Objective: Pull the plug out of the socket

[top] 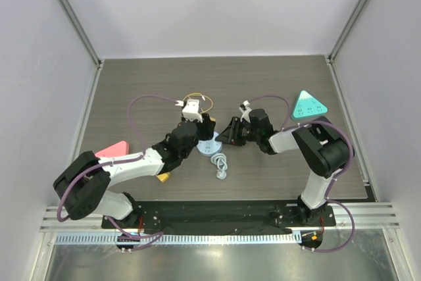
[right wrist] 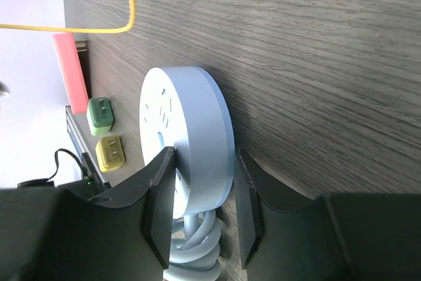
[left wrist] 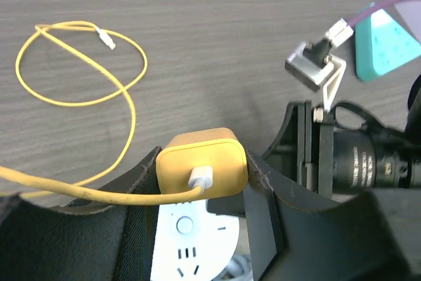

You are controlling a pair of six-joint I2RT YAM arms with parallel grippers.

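Observation:
My left gripper holds the yellow plug by its body and will next carry it outward, to the left in the top view, then down onto open table (top: 173, 114) (left wrist: 54, 137).
My left gripper (left wrist: 202, 169) is shut on the yellow plug (left wrist: 202, 168), whose yellow cable (left wrist: 79, 64) loops over the table behind it. The white round socket (left wrist: 191, 245) shows below the plug with its button and empty slots. The plug's prongs are hidden, so I cannot tell if they are out. My right gripper (right wrist: 200, 182) is shut on the socket (right wrist: 191, 136), one finger (right wrist: 158, 208) on its face and the other at its underside. In the top view the two grippers, left (top: 207, 129) and right (top: 231, 133), meet over the socket (top: 209, 145).
The socket's coiled white cord (top: 220, 162) lies toward the near edge. A teal triangle (top: 308, 105) sits at the right. A pink block (top: 113, 149) lies at the left. A spare green plug (right wrist: 100, 114) and a spare yellow plug (right wrist: 110, 153) lie near the front.

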